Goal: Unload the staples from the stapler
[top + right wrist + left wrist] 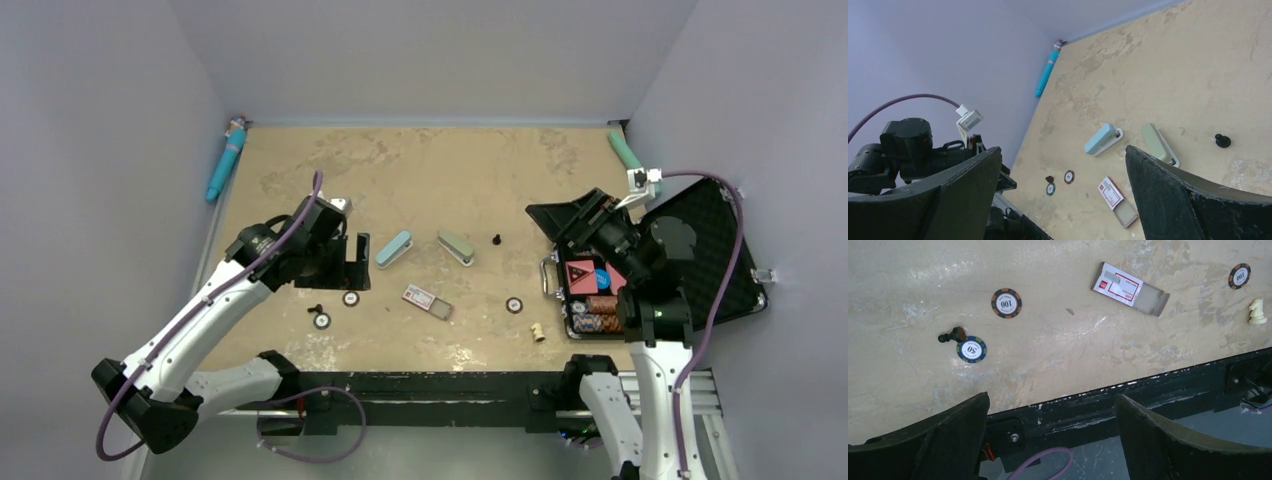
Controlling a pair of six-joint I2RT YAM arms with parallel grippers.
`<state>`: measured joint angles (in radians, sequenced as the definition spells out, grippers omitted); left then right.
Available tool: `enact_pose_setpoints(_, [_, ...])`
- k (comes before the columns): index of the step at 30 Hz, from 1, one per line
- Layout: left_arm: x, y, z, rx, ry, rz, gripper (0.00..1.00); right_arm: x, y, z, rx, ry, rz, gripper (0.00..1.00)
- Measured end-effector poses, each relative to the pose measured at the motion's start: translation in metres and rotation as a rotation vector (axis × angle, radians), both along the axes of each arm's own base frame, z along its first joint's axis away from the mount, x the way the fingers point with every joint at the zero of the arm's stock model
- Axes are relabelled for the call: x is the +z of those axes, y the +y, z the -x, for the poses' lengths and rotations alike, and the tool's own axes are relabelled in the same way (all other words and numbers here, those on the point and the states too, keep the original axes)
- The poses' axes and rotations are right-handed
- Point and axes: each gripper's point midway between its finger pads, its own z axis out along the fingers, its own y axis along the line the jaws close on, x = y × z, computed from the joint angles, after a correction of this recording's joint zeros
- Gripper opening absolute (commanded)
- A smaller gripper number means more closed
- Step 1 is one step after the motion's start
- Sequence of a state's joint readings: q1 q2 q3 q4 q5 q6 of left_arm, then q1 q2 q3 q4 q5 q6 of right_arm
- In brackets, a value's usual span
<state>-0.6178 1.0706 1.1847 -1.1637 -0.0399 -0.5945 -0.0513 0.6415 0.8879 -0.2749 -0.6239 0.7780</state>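
The pale green stapler's body lies past the blue stapler (394, 249), so I will move my left gripper to the right in the top view and down onto it, turning the gripper as it goes.
Two closed staplers lie mid-table: a light blue stapler (394, 249) (1103, 140) and a pale green stapler (456, 247) (1159, 144). The red-and-white staple box (1070, 311) (1086, 194) lies on the bare table between two poker chips. My left gripper (357, 262) (1051, 397) hangs open and empty just left of the blue stapler, its camera looking at the near table edge. Over the case at the right, my right gripper (568, 218) (1063, 149) is open and empty.
Poker chips (351, 298) (322, 321) (514, 305), a black pawn (496, 239), a small black piece (951, 335) and a white chess knight (538, 331) are scattered near the front. An open black case (700, 250) holds chips at right. Teal folded umbrellas (226, 160) (625, 150) lie at both back corners.
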Motion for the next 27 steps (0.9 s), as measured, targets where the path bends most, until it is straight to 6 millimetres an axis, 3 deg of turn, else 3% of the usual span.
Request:
enact_pose_setpoints(7, [-0.009,-0.008,-0.005,-0.033,0.024,-0.029,0.98,-0.029,0.013,-0.014,0.045,0.113,0.055,0.99])
enact_pose_setpoints(16, [-0.003,-0.02,-0.037,-0.07,-0.016,-0.078,0.96,-0.045,0.072,-0.037,0.192,0.252,0.201,0.99])
enact_pose_setpoints(20, [-0.006,-0.029,-0.05,-0.113,-0.042,-0.083,0.95,-0.058,0.072,-0.037,0.174,0.303,0.244,0.99])
enact_pose_setpoints(27, [-0.007,-0.065,-0.09,-0.287,-0.144,-0.059,0.96,-0.051,0.053,-0.024,0.112,0.263,0.297,0.99])
